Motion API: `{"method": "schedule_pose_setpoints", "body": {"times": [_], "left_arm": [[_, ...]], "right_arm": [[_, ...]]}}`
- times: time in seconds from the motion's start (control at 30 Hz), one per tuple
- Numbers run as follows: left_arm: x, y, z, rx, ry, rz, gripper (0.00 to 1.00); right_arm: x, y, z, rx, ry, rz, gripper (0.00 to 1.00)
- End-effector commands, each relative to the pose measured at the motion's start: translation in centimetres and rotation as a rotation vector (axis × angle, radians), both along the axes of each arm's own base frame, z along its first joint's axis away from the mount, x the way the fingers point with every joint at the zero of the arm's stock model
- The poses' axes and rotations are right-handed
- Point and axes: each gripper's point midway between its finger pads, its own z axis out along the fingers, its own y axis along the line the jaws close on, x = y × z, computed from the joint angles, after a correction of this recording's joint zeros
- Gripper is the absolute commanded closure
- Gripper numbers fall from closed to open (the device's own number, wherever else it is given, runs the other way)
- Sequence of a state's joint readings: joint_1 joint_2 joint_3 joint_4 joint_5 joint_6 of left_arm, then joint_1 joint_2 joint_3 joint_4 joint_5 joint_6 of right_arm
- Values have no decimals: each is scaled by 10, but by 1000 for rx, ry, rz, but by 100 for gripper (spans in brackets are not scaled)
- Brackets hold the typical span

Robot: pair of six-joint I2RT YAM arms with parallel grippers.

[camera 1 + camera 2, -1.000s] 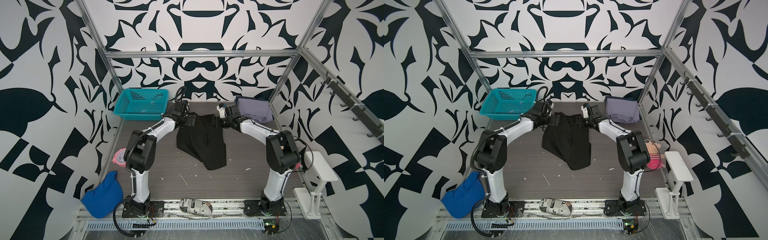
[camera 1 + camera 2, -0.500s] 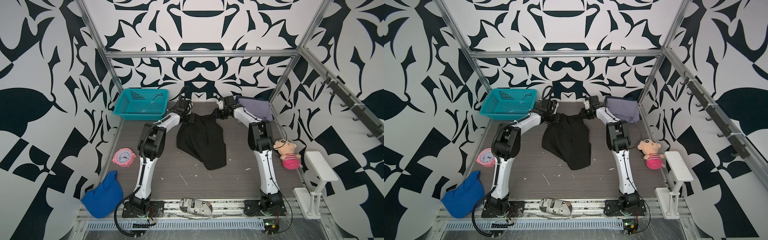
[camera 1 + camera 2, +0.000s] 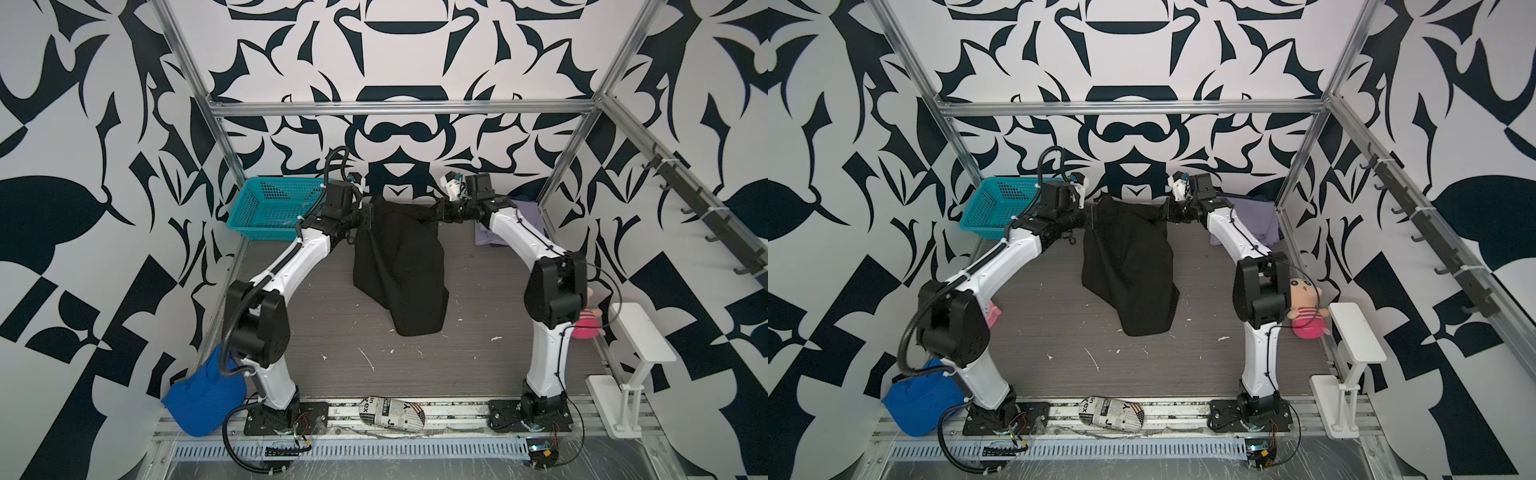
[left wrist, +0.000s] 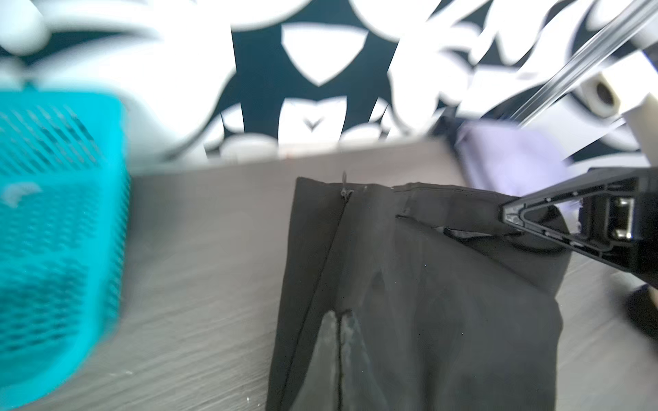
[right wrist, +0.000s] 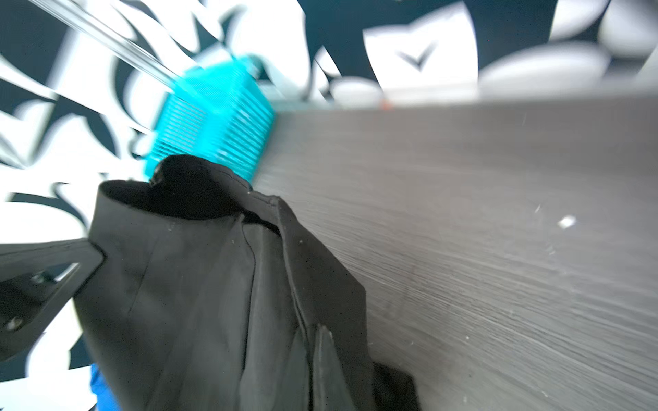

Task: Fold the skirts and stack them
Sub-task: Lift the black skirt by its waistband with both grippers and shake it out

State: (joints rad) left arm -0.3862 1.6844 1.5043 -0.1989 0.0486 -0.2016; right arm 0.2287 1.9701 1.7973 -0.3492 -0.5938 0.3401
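Observation:
Next, my left gripper moves up and back, then lowers to let go of the edge's end over the tabletop beside the teal basket, as that lies below it.
The black skirt is held up by its top edge near the back of the table, and its lower part trails onto the tabletop. My left gripper is shut on the edge's left end. My right gripper is shut on the right end, so the edge is stretched between them. Each wrist view shows the opposite gripper pinching the same black cloth. A pale lavender skirt lies at the back right, behind the right arm.
A teal basket stands at the back left. A blue mesh cap lies at the front left and a newspaper-print bundle on the front rail. A doll and a white stand are at the right, a pink object behind the left arm.
Both grippers have shut on the black skirt's top edge. That edge has come up off the table and both arms have shifted their elbows.

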Motion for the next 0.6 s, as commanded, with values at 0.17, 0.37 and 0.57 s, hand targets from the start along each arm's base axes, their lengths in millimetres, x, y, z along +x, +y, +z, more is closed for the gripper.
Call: {"method": "schedule_pose_setpoints", "body": {"times": [0.17, 0.37, 0.57], "left_arm": [[-73, 41, 123, -53, -338, 33, 100], [-137, 51, 185, -110, -522, -47, 100], [-159, 45, 185, -131, -519, -132, 100]], "right_arm": [[-68, -49, 163, 16, -401, -95, 100], [-126, -64, 226, 2, -577, -91, 100], [-149, -64, 234, 26, -586, -74, 100]]}}
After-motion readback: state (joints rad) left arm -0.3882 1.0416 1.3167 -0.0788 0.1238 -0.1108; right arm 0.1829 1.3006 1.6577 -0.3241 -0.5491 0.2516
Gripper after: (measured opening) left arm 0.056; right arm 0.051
